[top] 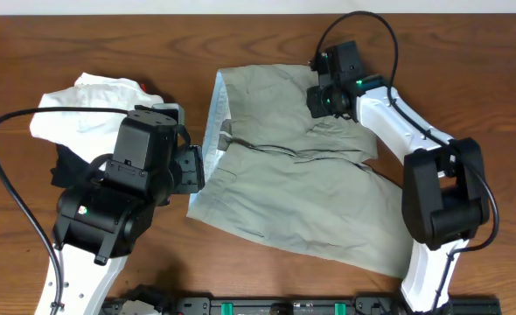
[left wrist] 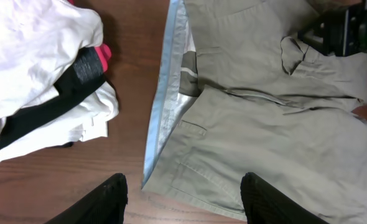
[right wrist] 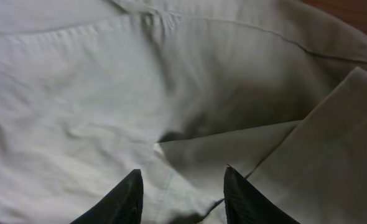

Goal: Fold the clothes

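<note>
I should move my right gripper down onto the fold of the shorts' upper leg (top: 312,121) (right wrist: 185,185) and close it, because that cloth is just below the gripper, between its open fingers.
The khaki grey-green shorts (top: 302,192) lie spread across the middle of the table, with the pale blue inner waistband (top: 214,114) at the left. My left gripper (top: 194,169) is open high above the lower waistband corner. In the left wrist view that corner (left wrist: 162,174) lies between its open fingers (left wrist: 183,190). My right gripper (top: 321,101) is over the far leg of the shorts. In the right wrist view its fingers (right wrist: 182,183) are open and straddle a fold of the fabric (right wrist: 109,93).
A pile of white and black garments with a red bit (top: 83,109) lies at the left, next to my left arm; it also shows in the left wrist view (left wrist: 40,68). Bare wooden table (top: 267,35) surrounds the shorts. The right arm shows at the top right of the left wrist view (left wrist: 348,28).
</note>
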{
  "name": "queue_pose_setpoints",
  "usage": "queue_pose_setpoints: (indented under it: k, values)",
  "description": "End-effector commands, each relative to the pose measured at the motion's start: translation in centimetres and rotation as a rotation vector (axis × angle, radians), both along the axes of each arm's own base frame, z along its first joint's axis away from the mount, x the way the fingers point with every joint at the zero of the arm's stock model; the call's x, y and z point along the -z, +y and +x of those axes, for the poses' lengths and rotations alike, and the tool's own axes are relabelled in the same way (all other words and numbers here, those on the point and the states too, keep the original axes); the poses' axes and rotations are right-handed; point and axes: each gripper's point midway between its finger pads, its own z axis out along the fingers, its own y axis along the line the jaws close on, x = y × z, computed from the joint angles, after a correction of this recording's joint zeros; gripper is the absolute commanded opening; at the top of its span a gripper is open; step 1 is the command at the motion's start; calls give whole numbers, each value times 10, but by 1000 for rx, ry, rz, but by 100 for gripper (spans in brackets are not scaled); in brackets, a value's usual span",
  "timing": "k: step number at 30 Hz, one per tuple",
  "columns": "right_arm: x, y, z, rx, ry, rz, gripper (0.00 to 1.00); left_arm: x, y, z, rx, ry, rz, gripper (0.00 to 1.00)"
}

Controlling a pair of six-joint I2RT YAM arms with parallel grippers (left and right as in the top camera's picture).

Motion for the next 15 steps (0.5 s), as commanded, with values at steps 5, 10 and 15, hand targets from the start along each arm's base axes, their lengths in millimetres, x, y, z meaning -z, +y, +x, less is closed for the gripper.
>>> queue_pose_setpoints:
  k: [5, 10, 15]
  values:
    - [36, 1, -1, -48, 30, -60, 40, -5, 4, 1, 0, -17, 15, 61]
    - [34, -16, 10, 7, -22, -152, 37, -5, 4, 1, 0, -17, 15, 61]
    - [31, -23, 18, 9, -64, -207, 27, -5, 4, 1, 0, -15, 16, 61]
